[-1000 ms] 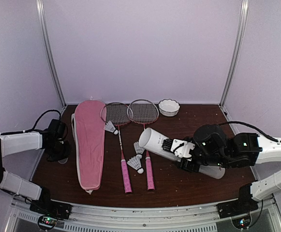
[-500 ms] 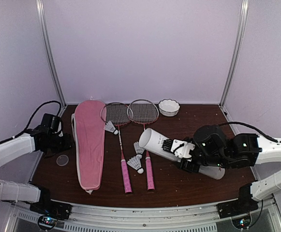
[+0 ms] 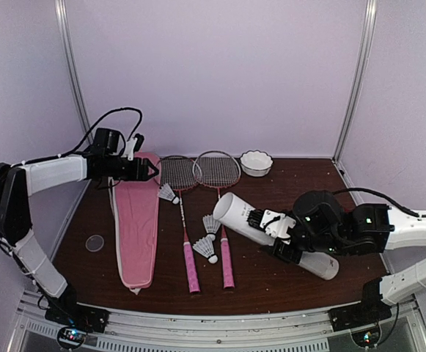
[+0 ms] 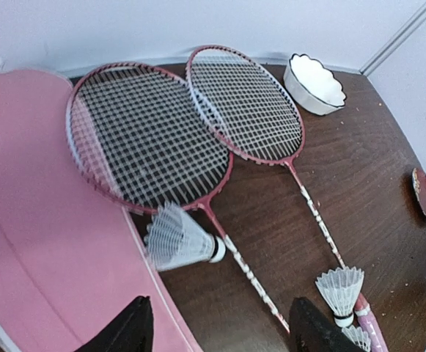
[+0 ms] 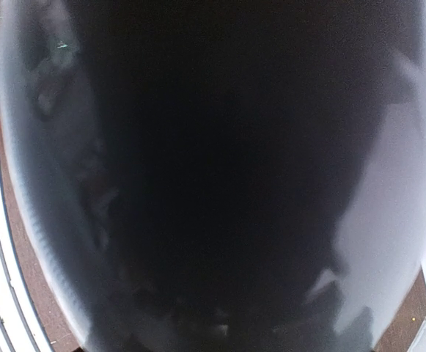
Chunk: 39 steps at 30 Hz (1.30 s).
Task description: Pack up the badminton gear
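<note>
The shuttlecock's cork points away toward the racket stem, so my left gripper should next lower to the right in the top view onto the shuttlecock's feather skirt beside the cover (image 3: 136,220).
Two rackets with pink handles lie side by side, heads (image 3: 174,174) (image 3: 217,170) at the far side; the left wrist view shows both heads (image 4: 150,139) (image 4: 245,103). A long pink cover (image 3: 136,220) lies left of them. Three white shuttlecocks (image 3: 169,194) (image 3: 211,224) (image 3: 205,251) rest beside the shafts. My left gripper (image 3: 152,171) hovers open and empty over the cover's far end, its fingertips (image 4: 128,330) apart above a shuttlecock (image 4: 180,238). My right gripper (image 3: 268,235) is shut on the long white tube (image 3: 234,211), which fills the right wrist view (image 5: 213,176).
A small white scalloped bowl (image 3: 256,163) stands at the back, also in the left wrist view (image 4: 314,82). One end of the long tube shows at the right edge there. A small clear disc (image 3: 94,243) lies on the table at the left. Walls enclose three sides.
My left gripper opened, left the small disc on the table, rose and swung to the far end of the cover. The tube shifted slightly in the right gripper.
</note>
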Tool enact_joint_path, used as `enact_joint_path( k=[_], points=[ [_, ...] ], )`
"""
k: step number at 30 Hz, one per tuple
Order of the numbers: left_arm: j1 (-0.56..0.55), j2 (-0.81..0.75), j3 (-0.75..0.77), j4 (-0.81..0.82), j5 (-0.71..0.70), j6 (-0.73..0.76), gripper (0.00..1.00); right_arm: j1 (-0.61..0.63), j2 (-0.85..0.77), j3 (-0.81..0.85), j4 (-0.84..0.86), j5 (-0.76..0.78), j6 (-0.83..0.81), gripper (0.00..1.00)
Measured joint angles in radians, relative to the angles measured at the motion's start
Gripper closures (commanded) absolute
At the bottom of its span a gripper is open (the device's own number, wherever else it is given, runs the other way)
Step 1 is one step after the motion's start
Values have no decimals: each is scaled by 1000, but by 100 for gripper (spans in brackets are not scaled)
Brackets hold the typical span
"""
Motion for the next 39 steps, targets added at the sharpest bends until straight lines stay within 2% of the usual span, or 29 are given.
enact_joint_path(
  k=[4, 9, 14, 17, 22, 27, 34, 39],
  points=[
    [2, 188, 200, -8, 60, 64, 34, -10, 0, 0, 0, -14, 9, 65],
    [4, 330, 290, -41, 116, 97, 39, -20, -9, 0, 0, -22, 26, 65],
    [5, 434, 320, -68, 162, 116, 51, -23, -19, 0, 0, -24, 31, 65],
    [1, 458, 319, -91, 177, 123, 62, -24, -20, -2, -1, -24, 31, 65],
    [-2, 460, 311, -89, 197, 135, 84, -25, -20, -2, -1, -25, 31, 65],
    [-9, 455, 279, -85, 209, 135, 99, -26, -20, -2, 0, -25, 31, 65],
    [-36, 337, 229, -112, 192, 131, 100, -29, -20, -7, 16, -23, 33, 65],
    [-146, 83, 226, -147, 177, 178, 100, -30, -18, -13, 50, -10, 33, 65]
  ],
)
